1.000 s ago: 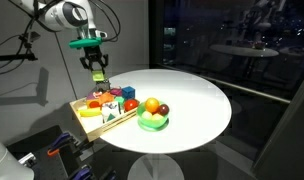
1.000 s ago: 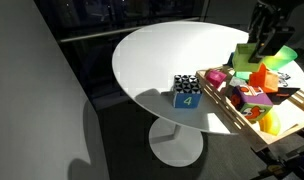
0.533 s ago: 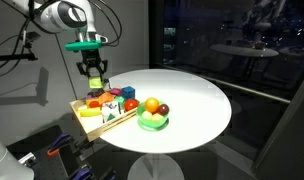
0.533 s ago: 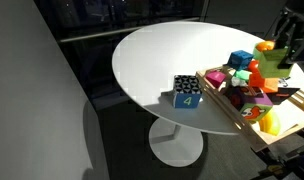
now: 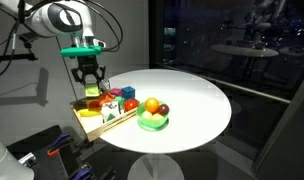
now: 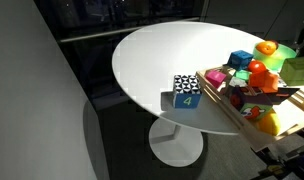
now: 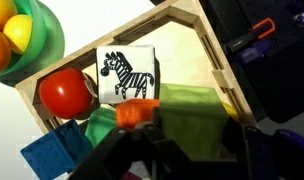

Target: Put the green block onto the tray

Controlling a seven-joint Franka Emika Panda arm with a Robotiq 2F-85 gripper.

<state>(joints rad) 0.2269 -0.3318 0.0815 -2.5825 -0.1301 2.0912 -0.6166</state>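
Note:
I should lower the green block toward the open spot beside the zebra-print block, where the bare bottom of the tray shows, and then open my gripper.
The light-green block (image 7: 184,104) sits between my gripper's (image 7: 192,138) fingers in the wrist view, and the jaws are shut on it. In an exterior view the gripper (image 5: 90,80) hangs just above the light-wood tray (image 5: 89,122) at the table's left edge, with the green block (image 5: 92,92) at its tips. Below the block the tray's rim (image 7: 218,58) frames a zebra-print block (image 7: 127,73), a red ball (image 7: 65,93) and an orange block (image 7: 132,112). The gripper is mostly out of view in the exterior view that shows the tray (image 6: 224,104) at the right, with only its fingers and the green block showing at the right edge.
A round green fruit bowl (image 5: 152,122) stands next to the tray; it also shows in the wrist view (image 7: 44,38). A blue block marked 4 (image 6: 187,93) stands on the white table (image 6: 162,55) beside the tray. Several coloured blocks fill the tray.
My gripper has moved left and a little lower over the tray with the green block in it. It has moved to the right edge of the exterior view that showed it at the right, and is still partly in frame.

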